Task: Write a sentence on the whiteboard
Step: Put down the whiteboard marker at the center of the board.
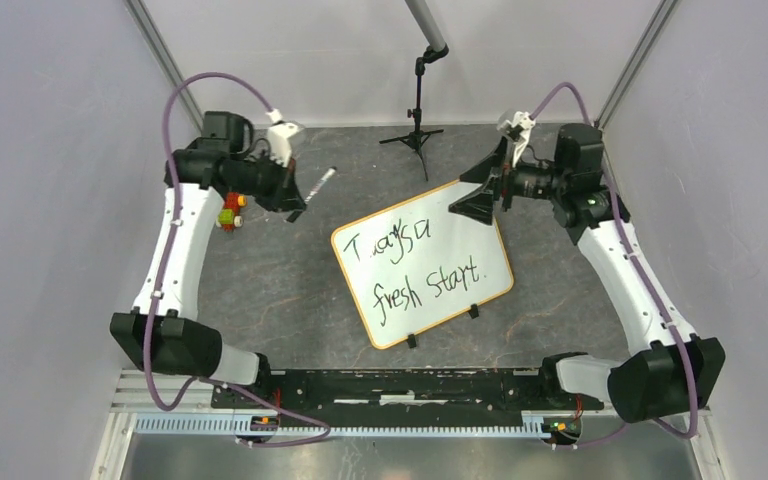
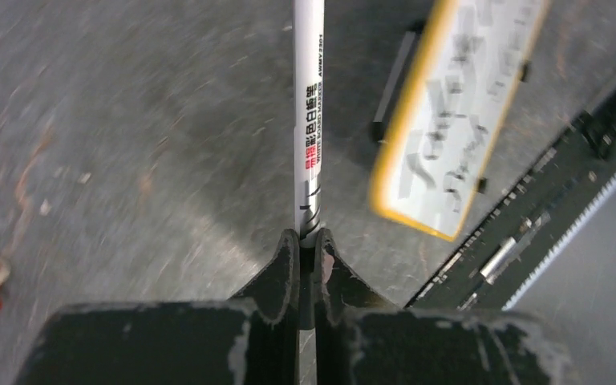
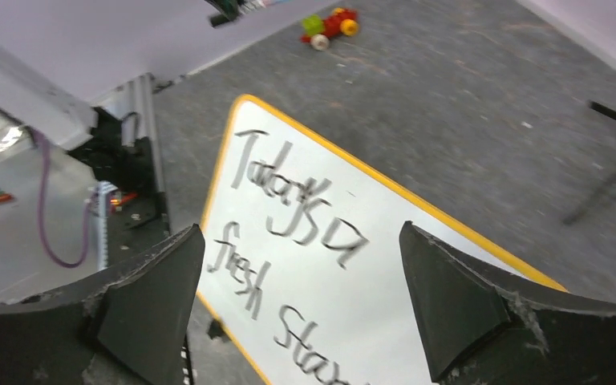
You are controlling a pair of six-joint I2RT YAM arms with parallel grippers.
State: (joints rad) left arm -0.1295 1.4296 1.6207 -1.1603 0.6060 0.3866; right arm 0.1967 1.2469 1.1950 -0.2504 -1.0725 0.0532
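The left gripper moves down and back next, away from the whiteboard (image 1: 422, 262), to put the marker on empty table, since the sentence (image 1: 415, 268) is complete.
The whiteboard (image 1: 422, 262), white with a yellow-orange rim and two black clip feet, lies tilted on the dark table. It also shows in the left wrist view (image 2: 457, 112) and the right wrist view (image 3: 385, 305). The sentence (image 1: 415, 268) is black script in two lines, roughly "Today is a / fresh start"; it shows in the right wrist view (image 3: 297, 212) too. My left gripper (image 1: 295, 208) is shut on a white marker (image 1: 312, 192), held above the table left of the board; the marker points away in the left wrist view (image 2: 308, 120). My right gripper (image 1: 485, 192) is open and empty above the board's far right corner.
A small red, yellow and green toy (image 1: 230, 212) lies by the left arm, and shows in the right wrist view (image 3: 330, 26). A black tripod stand (image 1: 418, 130) stands at the back centre. A black rail (image 1: 410, 385) runs along the near edge between the arm bases.
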